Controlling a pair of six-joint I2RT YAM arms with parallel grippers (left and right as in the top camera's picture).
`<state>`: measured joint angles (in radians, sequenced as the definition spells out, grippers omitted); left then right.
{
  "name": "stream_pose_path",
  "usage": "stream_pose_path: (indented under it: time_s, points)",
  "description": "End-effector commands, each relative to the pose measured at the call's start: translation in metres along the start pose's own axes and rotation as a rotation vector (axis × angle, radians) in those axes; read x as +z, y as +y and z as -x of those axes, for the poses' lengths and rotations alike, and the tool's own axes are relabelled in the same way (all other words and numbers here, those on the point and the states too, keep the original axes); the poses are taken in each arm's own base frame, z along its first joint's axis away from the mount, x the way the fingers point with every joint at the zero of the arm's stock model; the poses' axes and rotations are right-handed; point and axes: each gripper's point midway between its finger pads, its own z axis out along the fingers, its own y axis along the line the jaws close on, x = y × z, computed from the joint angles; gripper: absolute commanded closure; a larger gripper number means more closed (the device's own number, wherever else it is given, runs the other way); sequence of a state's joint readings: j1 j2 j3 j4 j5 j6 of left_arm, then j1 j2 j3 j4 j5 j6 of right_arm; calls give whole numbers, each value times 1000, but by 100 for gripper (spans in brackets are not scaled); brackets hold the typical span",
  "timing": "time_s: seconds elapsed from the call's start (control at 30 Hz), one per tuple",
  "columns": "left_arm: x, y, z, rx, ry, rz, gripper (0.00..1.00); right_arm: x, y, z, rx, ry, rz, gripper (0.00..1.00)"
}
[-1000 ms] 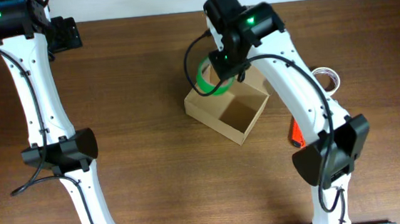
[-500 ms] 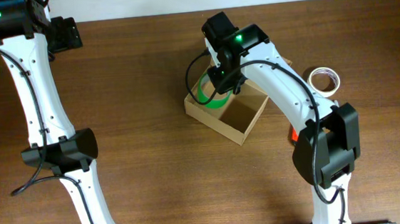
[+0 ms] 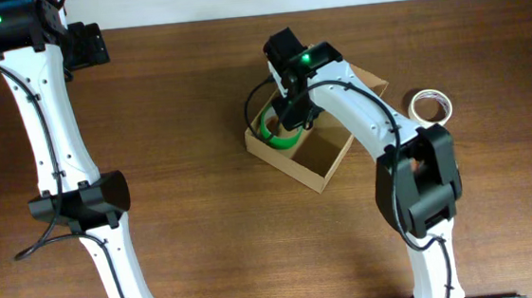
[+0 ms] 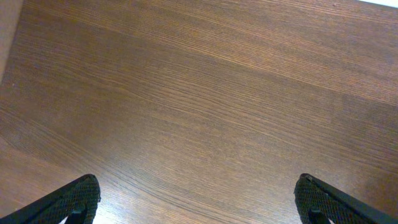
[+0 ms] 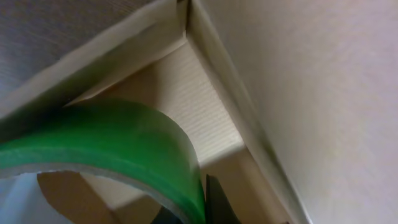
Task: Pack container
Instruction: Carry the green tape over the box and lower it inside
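Observation:
The green tape roll still overlaps the container's side, so my right gripper should ease it down and toward the container's folded-back lid and release it inside.
The tan cardboard container lies open at the table's middle right, its flap lid folded back. My right gripper reaches down into its left half, shut on a green tape roll. In the right wrist view the green roll sits low inside the box, near a corner of the container, with one dark finger against its edge. My left gripper is open and empty over bare wood at the far left back.
A white tape roll lies on the table right of the container. A red object is mostly hidden under the right arm. The right half of the box holds nothing.
My right gripper has moved left and down, carrying the green tape roll deeper into the left half of the container. The left arm has not moved.

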<state>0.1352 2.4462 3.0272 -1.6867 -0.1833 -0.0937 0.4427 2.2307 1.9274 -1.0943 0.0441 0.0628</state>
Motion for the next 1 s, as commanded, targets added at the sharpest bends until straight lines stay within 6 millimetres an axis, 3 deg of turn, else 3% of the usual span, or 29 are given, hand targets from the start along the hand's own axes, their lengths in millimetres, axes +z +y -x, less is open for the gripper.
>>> stream_pose_path:
  time_s: [0.0, 0.4, 0.7, 0.97]
  points:
    - [-3, 0, 0, 4, -3, -7, 0, 9, -8, -1, 15, 11, 2, 96]
    - [-3, 0, 0, 4, -3, -7, 0, 12, -15, 8, 33, -18, 5, 96]
    - [-3, 0, 0, 4, -3, -7, 0, 24, -14, 2, 32, 17, 7, 96]
    - [-3, 0, 0, 4, -3, -7, 0, 24, -14, 3, 28, 14, 7, 85]
